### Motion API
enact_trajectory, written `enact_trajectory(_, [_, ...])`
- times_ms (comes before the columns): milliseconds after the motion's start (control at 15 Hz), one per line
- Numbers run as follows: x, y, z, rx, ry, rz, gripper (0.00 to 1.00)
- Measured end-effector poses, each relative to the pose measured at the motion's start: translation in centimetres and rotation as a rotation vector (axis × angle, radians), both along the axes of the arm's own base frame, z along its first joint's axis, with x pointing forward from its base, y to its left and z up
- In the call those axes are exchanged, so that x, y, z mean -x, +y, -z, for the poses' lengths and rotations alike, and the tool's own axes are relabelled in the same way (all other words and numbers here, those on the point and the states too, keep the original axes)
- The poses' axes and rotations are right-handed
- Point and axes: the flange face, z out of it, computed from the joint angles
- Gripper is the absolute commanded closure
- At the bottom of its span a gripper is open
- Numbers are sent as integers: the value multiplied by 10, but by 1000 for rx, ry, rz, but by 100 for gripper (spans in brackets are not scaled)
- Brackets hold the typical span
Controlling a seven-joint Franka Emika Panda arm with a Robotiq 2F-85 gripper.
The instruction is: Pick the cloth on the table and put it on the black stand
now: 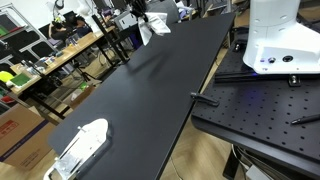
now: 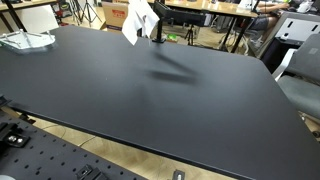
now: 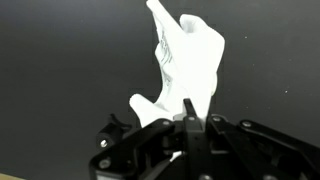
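My gripper lifts and moves across over the stand's upright post next, then lowers to release the cloth, which still dangles beside the black stand.
The white cloth hangs from my gripper above the far end of the black table. In an exterior view the cloth dangles below the gripper, next to a thin dark upright post that may be the black stand. In the wrist view the cloth hangs crumpled over the dark tabletop, pinched between the closed fingers. The gripper is shut on the cloth, which is off the table.
A white, partly clear object lies at one table corner and also shows in an exterior view. The robot base stands on a perforated plate. Cluttered desks and chairs surround the table.
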Motion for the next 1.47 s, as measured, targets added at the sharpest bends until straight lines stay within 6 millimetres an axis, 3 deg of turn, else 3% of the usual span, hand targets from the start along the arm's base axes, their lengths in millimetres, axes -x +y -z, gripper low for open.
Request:
enact_trajectory(400, [-35, -39, -36, 17, -89, 61, 99])
enact_trajectory(733, [-54, -48, -84, 38, -188, 71, 99])
enact_trajectory(933, [-61, -48, -102, 44, -223, 70, 99])
enact_trajectory(1133, [-64, -50, -99, 45, -218, 73, 99])
enact_trajectory(1467, [-76, -58, -67, 47, -172, 86, 99])
